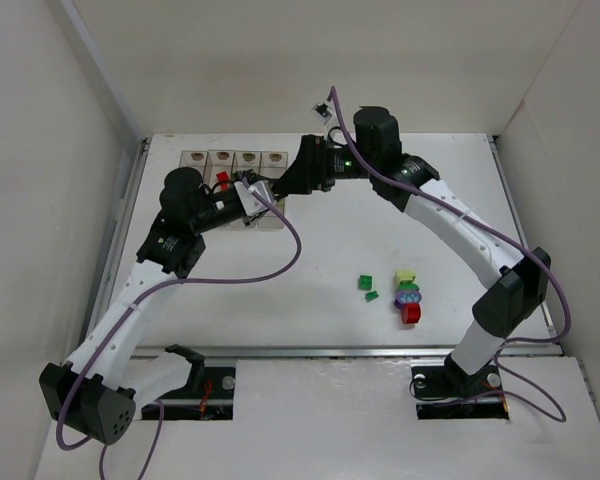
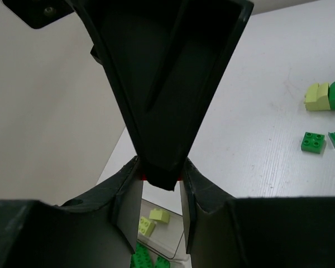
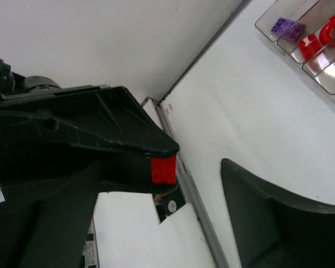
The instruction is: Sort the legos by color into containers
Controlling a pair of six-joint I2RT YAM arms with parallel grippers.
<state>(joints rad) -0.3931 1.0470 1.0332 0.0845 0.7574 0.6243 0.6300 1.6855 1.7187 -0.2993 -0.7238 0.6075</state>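
My left gripper moves away from the open right gripper and turns downward next, to get down over the container whose red bricks match (image 1: 221, 182) its lego.
My left gripper (image 1: 252, 192) and right gripper (image 1: 280, 186) meet tip to tip over the clear containers (image 1: 242, 160) at the back left. In the right wrist view the left gripper's black tips are shut on a red lego (image 3: 163, 169), while the right gripper (image 3: 181, 187) stands open around them, one finger (image 3: 279, 218) well clear of the brick. In the left wrist view the left gripper (image 2: 161, 180) shows only red slivers (image 2: 143, 177) beside the right arm's black finger (image 2: 167, 111). Below lie pale yellow legos (image 2: 154, 219) and green ones (image 2: 142, 258) in the containers (image 2: 176, 237).
Loose legos lie right of centre: two green (image 1: 367, 287), a pale yellow (image 1: 407, 275), a purple and green stack (image 1: 408, 295), a red (image 1: 411, 314). The bins hold red (image 3: 321, 36) and purple (image 3: 287, 28) bricks. A metal rail (image 3: 192, 195) edges the table; walls close in.
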